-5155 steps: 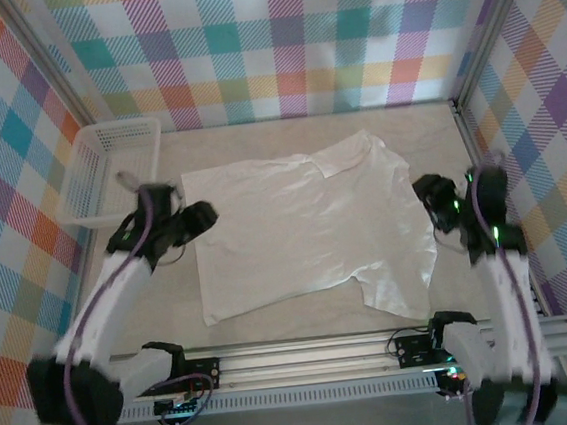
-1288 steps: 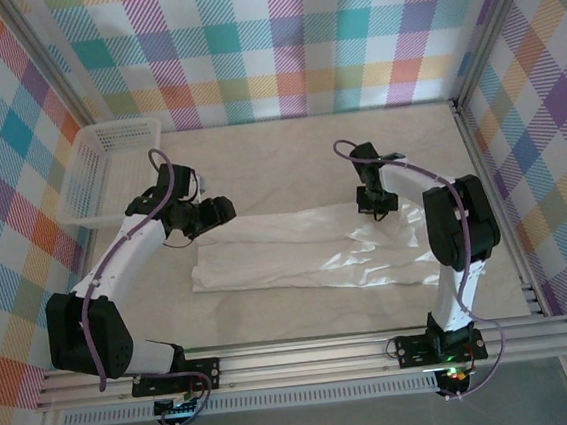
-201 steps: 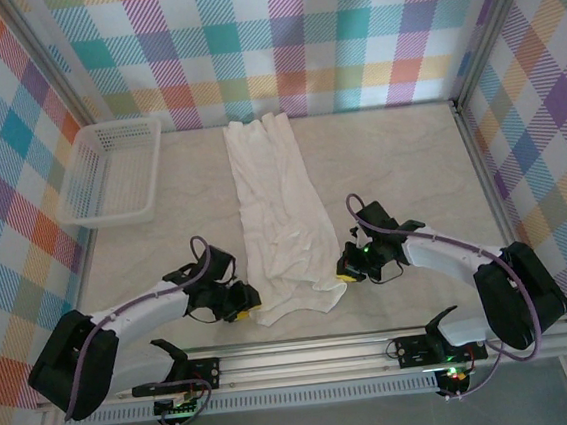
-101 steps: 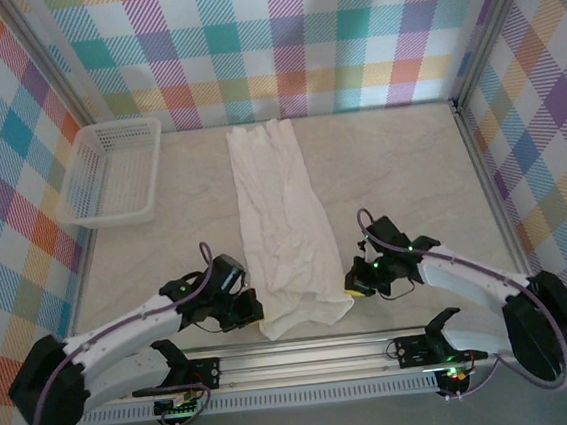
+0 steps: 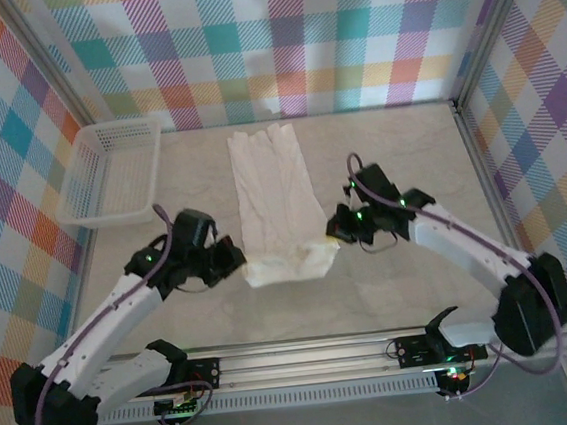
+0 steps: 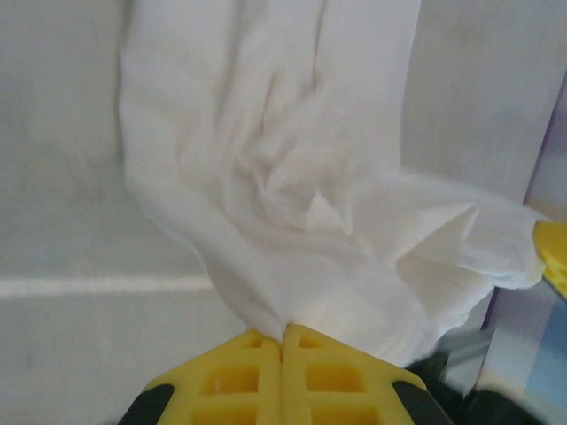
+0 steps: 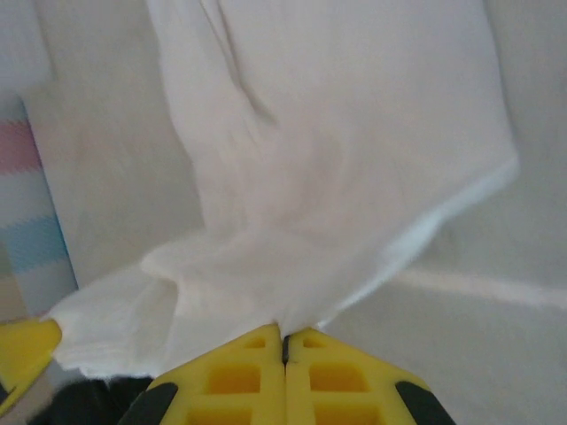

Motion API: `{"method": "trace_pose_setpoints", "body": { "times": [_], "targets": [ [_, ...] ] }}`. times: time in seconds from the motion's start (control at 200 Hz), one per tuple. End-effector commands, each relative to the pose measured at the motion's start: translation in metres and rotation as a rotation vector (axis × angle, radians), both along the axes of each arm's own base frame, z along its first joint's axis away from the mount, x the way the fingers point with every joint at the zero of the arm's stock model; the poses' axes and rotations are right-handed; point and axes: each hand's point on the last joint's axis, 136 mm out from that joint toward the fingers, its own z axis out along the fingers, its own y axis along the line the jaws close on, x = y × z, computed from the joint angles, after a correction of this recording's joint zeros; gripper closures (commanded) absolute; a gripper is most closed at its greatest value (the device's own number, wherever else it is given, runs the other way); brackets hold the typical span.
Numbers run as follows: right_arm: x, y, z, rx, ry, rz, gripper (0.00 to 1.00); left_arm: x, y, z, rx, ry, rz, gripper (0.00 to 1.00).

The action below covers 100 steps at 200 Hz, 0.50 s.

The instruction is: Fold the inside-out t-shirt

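The t-shirt's far end [image 5: 242, 139] lies outward and the t-shirt is still stretched long, so my left gripper will next carry its pinched corner outward and release it there.
The inside-out t-shirt [image 5: 274, 193] lies as a long narrow white strip running from the back of the table toward the arms, its near end lifted and bunched. My left gripper [image 5: 238, 261] is shut on the near left corner of the t-shirt [image 6: 292, 204], its yellow fingertips [image 6: 239, 376] pinching the cloth. My right gripper [image 5: 335, 230] is shut on the near right corner of the t-shirt [image 7: 337, 159], the cloth coming out from between its yellow fingertips [image 7: 337, 376]. Both corners hang above the table with the near hem sagging between them.
A white mesh basket [image 5: 111, 174] stands at the back left by the wall. Bare beige table [image 5: 409, 160] spreads right of the shirt and in front of it. Checked walls close in the back and sides; a metal rail [image 5: 307, 356] runs along the near edge.
The left gripper has shut on the shirt's near corner. Both grippers have lifted the near end and carried it away from the rail, toward the back.
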Motion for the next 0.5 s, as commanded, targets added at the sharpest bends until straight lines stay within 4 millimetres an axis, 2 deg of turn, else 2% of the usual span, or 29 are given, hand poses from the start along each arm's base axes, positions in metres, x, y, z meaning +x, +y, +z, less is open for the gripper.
{"method": "trace_pose_setpoints", "body": {
  "times": [0.0,0.09,0.14,0.265,0.36,0.415,0.495],
  "targets": [
    [0.061,0.004,0.009,-0.031,-0.111,-0.013,1.00,0.053,0.010,0.014,0.022,-0.092,-0.014,1.00],
    [0.110,0.010,0.013,-0.054,-0.178,-0.018,1.00,0.108,0.014,0.026,0.029,-0.180,0.008,1.00],
    [0.137,0.013,0.012,-0.047,-0.194,-0.023,1.00,0.138,0.018,0.023,0.044,-0.188,0.025,1.00],
    [0.191,0.018,-0.005,-0.041,-0.198,-0.037,1.00,0.201,0.028,-0.014,0.048,-0.135,0.069,1.00],
    [0.220,0.020,-0.020,-0.042,-0.205,-0.042,1.00,0.232,0.035,-0.038,0.063,-0.110,0.088,1.00],
    [0.234,0.021,-0.027,-0.035,-0.196,-0.046,1.00,0.249,0.037,-0.043,0.065,-0.121,0.097,1.00],
    [0.246,0.024,-0.029,-0.014,-0.189,-0.040,1.00,0.264,0.040,-0.046,0.067,-0.127,0.104,1.00]
  ]
}}
